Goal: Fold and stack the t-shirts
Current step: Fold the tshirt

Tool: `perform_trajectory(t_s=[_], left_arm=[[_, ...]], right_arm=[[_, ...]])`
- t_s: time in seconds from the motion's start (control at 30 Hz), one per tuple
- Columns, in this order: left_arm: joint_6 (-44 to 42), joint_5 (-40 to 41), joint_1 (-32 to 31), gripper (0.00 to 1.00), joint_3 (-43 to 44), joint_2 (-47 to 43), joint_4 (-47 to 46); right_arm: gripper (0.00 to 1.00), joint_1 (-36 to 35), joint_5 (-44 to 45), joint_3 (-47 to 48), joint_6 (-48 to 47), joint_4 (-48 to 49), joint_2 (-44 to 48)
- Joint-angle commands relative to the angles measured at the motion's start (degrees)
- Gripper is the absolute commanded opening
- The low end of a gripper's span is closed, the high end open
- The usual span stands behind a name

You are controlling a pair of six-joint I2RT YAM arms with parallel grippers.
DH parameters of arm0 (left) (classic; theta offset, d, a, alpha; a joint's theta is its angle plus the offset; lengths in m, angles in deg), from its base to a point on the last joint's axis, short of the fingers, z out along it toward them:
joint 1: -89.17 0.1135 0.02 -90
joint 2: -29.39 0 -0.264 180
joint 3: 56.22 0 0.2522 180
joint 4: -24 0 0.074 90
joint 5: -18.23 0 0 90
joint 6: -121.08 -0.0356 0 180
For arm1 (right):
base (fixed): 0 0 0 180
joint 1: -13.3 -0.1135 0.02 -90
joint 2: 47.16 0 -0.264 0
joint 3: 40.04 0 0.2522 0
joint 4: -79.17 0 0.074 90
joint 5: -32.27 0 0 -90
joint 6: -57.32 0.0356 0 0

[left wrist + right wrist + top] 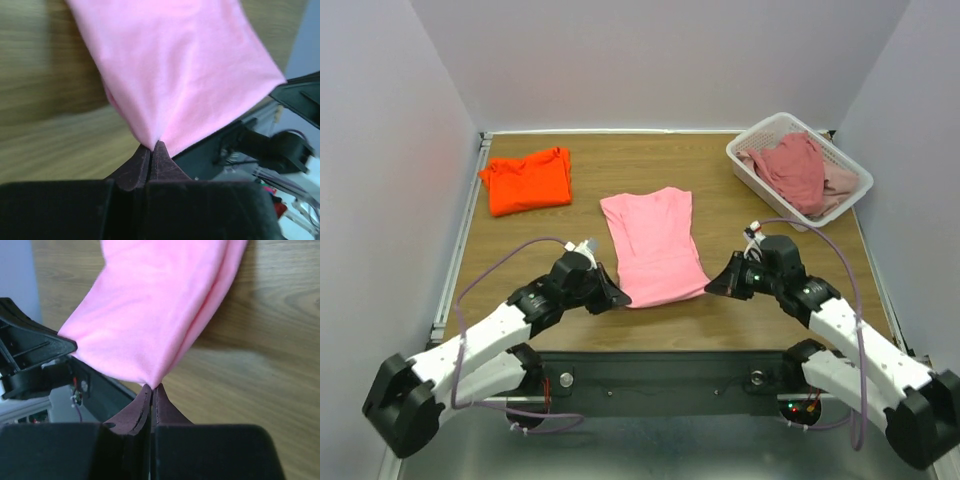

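The light pink t-shirt is lying lengthwise, so my left gripper needs to lift outward over it next, go down to its far corner nearest the orange t-shirt and let go of the hem.
A light pink t-shirt lies lengthwise in the middle of the table, folded narrow. My left gripper is shut on its near left corner. My right gripper is shut on its near right corner. Both corners are lifted a little off the wood. A folded orange t-shirt lies at the far left. A dusty rose t-shirt and a paler pink one lie crumpled in the white basket.
The white slatted basket stands at the far right corner. Grey walls close in the table on three sides. A metal rail runs along the left edge. The arm bases sit on a dark plate at the near edge.
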Motion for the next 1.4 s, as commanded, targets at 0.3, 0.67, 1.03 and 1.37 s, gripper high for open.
perform_trajectory(t_s=[0.3, 0.67, 1.03, 1.37], left_arm=[[-0.5, 8.7, -1.1, 0.0, 17.7, -2.8, 13.5], [-8.5, 5.1, 11.3, 0.0, 28.5, 12.6, 8.9], [-13.5, 0.1, 18.3, 0.0, 37.4, 28.1, 6.9], [-14.6, -0.7, 21.6, 0.0, 46.9, 40.6, 7.2]], right_arm=[[0.0, -0.5, 7.5, 14.9, 0.4, -8.8, 3.8], [0.0, -0.3, 18.4, 32.1, -2.5, -6.1, -15.4], [0.0, 1.4, 20.9, 43.7, -4.4, -4.1, -31.1], [0.0, 4.8, 20.4, 50.4, -5.9, -1.9, -43.3]])
